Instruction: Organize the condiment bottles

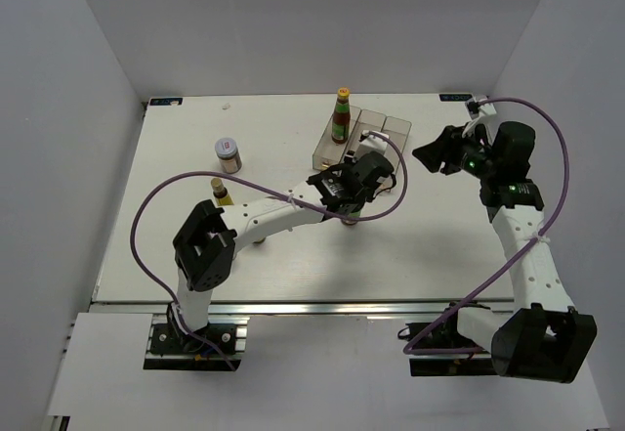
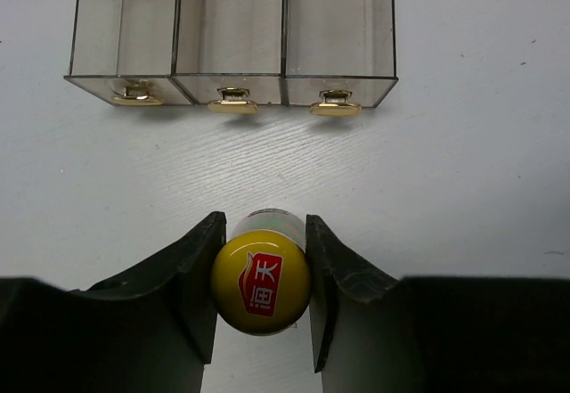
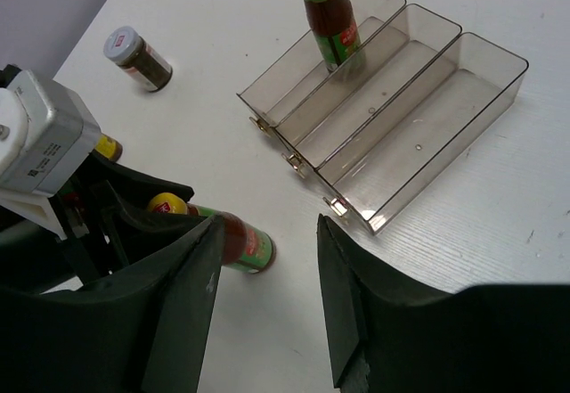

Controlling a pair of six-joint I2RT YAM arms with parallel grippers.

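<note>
My left gripper holds my bottle. It will next lift the bottle outward over the front side of the second bottle's compartment, then lower it and let it go at a free near end (image 1: 327, 151) (image 2: 141, 47).
My left gripper (image 1: 348, 183) (image 2: 264, 225) is shut on the yellow cap of a red sauce bottle (image 2: 261, 282) (image 3: 239, 240), which stands on the table in front of the clear tray (image 1: 393, 126) (image 2: 338, 45) (image 3: 445, 108). A second red sauce bottle (image 1: 341, 116) (image 3: 329, 14) stands upright in the tray's left compartment. A squat brown white-lidded jar (image 1: 228, 153) (image 3: 138, 57) and a slim gold-capped bottle (image 1: 221, 193) stand at the left. My right gripper (image 1: 436, 152) (image 3: 267, 268) is open and empty, above the table right of the tray. Other bottles are out of view.
The tray's middle and right compartments hold nothing. The left arm reaches across the table's centre, its purple cable looping over it. White walls close in the table on the left, back and right.
</note>
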